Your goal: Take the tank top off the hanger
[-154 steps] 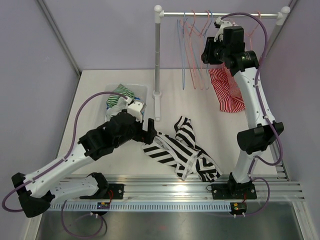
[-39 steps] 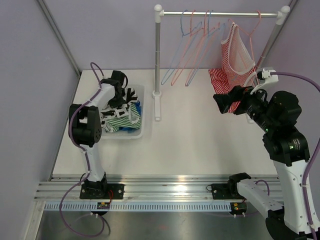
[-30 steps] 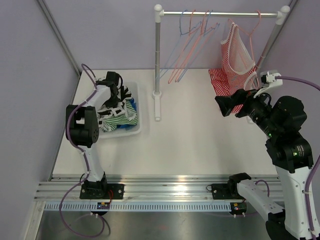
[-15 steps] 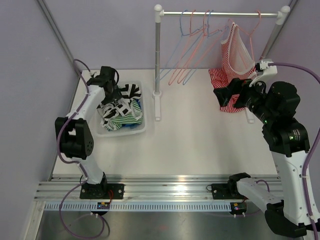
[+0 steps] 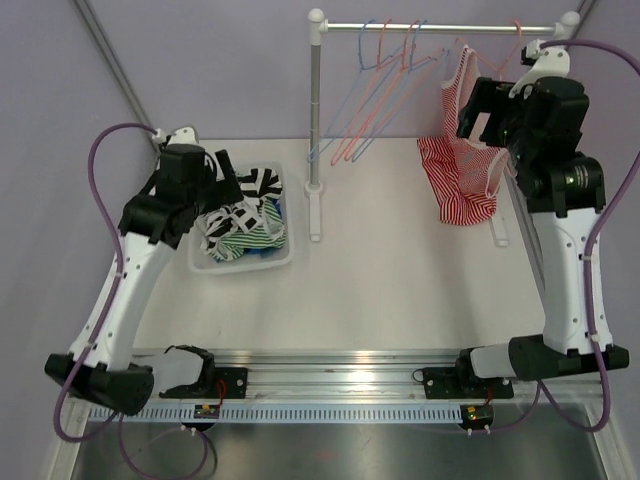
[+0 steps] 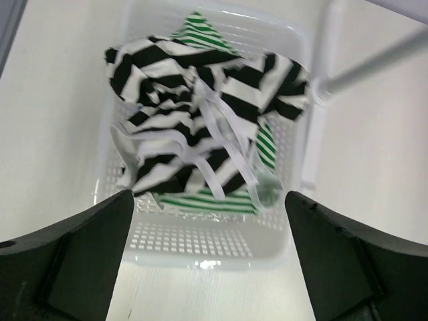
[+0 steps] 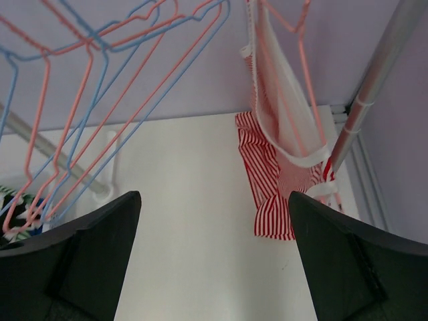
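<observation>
The hanger's near pink wire is still beyond my open fingers, so next my right gripper needs to move outward toward the post, onto the wire.
The red-and-white striped tank top (image 5: 462,160) hangs on a pink hanger (image 5: 492,58) at the right end of the rail (image 5: 440,28), its hem draping onto the table. My right gripper (image 5: 476,116) is raised beside it, just in front, open and holding nothing. In the right wrist view the tank top (image 7: 277,157) and its hanger (image 7: 294,27) lie ahead and to the right of the open right gripper (image 7: 214,197). My left gripper (image 5: 226,178) hovers open over the white basket (image 5: 285,262); its wrist view shows the left gripper (image 6: 208,195) empty above the clothes.
The basket (image 6: 200,241) holds a black-and-white striped garment (image 6: 180,100) and a green-striped one (image 6: 207,200). Several empty pink and blue hangers (image 5: 385,90) hang left of the tank top. The rack's left post (image 5: 316,120) stands mid-table, its right post (image 7: 374,100) beside the tank top.
My left gripper has opened, left the black-and-white garment in the basket and drawn back to the left. The right arm has risen toward the rail, close to the tank top.
</observation>
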{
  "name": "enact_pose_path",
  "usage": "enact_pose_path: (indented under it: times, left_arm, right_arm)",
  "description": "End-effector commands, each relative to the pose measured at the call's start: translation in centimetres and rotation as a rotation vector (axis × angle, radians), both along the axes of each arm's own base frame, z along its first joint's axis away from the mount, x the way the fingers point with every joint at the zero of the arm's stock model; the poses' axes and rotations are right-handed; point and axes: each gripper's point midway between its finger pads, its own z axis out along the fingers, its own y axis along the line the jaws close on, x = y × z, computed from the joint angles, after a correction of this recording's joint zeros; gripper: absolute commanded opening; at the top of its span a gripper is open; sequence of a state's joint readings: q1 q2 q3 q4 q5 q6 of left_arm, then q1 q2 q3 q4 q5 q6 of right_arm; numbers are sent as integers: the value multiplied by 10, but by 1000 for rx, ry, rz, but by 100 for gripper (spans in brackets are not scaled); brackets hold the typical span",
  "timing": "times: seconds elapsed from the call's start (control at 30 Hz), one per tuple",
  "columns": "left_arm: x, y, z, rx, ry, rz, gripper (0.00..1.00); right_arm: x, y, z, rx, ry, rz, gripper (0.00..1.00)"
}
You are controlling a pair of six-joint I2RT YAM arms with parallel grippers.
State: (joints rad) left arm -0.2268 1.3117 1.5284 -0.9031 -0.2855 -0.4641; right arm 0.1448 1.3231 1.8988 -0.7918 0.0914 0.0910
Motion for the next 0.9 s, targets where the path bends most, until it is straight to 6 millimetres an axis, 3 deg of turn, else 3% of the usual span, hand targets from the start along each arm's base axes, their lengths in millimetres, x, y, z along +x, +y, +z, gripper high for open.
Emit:
enact_pose_path:
  times: [0.0,0.07,0.1,0.13,0.27,0.33,0.5,0.57,0.77,0.8,0.87]
  left_arm:
    - [-49,-16,19,22,-108,-137,99]
    - [-62,-19,15,24,-129,-174,99]
    - [-70,-26,-7,27,-93,-215,99]
    - [-80,-26,-3,15,-132,-226,99]
    - [-98,-27,-36,28,-126,-270,99]
    - [-101,-27,-52,30,-116,-285,99]
    - [-106,-36,-65,30,-93,-356,99]
    - [-105,-40,-67,27,-86,-375,99]
    - [-106,-48,-69,5,-81,-419,99]
    - [-106,-50,-68,1,-86,-424,99]
    - [-106,-50,-68,0,-88,-425,99]
  right_arm:
    - [23,-32,7,-83,12,-131,99]
    - [31,-46,14,-98,8,-165,99]
    - [43,-49,6,-111,33,-167,99]
    - [47,-50,11,-101,22,-151,99]
    - [68,-79,-2,-108,68,-158,97]
    - [82,-79,-8,-121,74,-106,95]
    - [113,-87,-21,-146,85,-39,86]
    - [125,-84,-37,-136,122,-12,78]
    - [150,-77,-60,-106,148,45,71]
    - [151,-75,-56,-104,139,58,62]
    - [154,-71,-62,-84,152,71,55]
